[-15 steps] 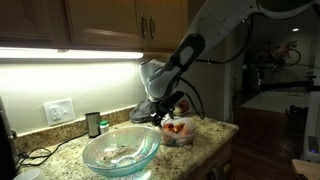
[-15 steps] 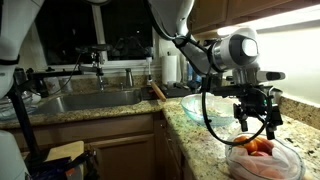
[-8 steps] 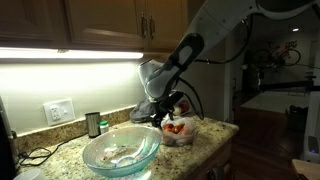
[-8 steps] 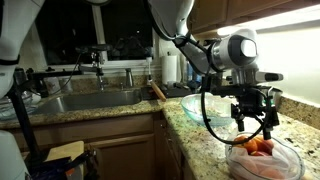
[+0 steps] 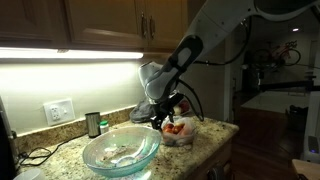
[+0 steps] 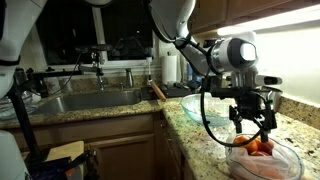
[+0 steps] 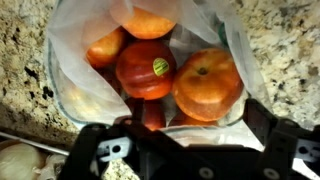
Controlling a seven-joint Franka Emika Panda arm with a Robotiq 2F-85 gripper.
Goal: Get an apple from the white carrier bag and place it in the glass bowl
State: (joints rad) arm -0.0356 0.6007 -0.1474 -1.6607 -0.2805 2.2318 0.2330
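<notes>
The gripper moves down next until its open fingers are on either side of the orange-red apple (image 7: pixel 207 85), which lies below it with the apple's top bare of the white plastic.
The white carrier bag (image 7: pixel 68 70) lies open on the granite counter and holds several apples. A red apple with a sticker (image 7: pixel 146 68) is in the middle and an orange-red apple (image 7: pixel 207 85) is to its right. My gripper (image 7: pixel 180 138) is open, just above the bag's mouth, with its dark fingers (image 7: pixel 95 145) on either side of the view and nothing between them. In both exterior views the gripper (image 5: pixel 168 112) (image 6: pixel 254 124) hangs over the bag (image 5: pixel 178 132) (image 6: pixel 265 162). The glass bowl (image 5: pixel 120 150) (image 6: pixel 198 104) stands beside the bag.
A dark cup (image 5: pixel 93 124) and a wall outlet (image 5: pixel 58 110) are behind the bowl. A sink (image 6: pixel 90 100) and a paper towel roll (image 6: pixel 170 68) lie further along the counter. The counter edge (image 5: pixel 215 145) is close to the bag.
The gripper has sunk slightly toward the bag's mouth; the bag, apples and bowl have not moved.
</notes>
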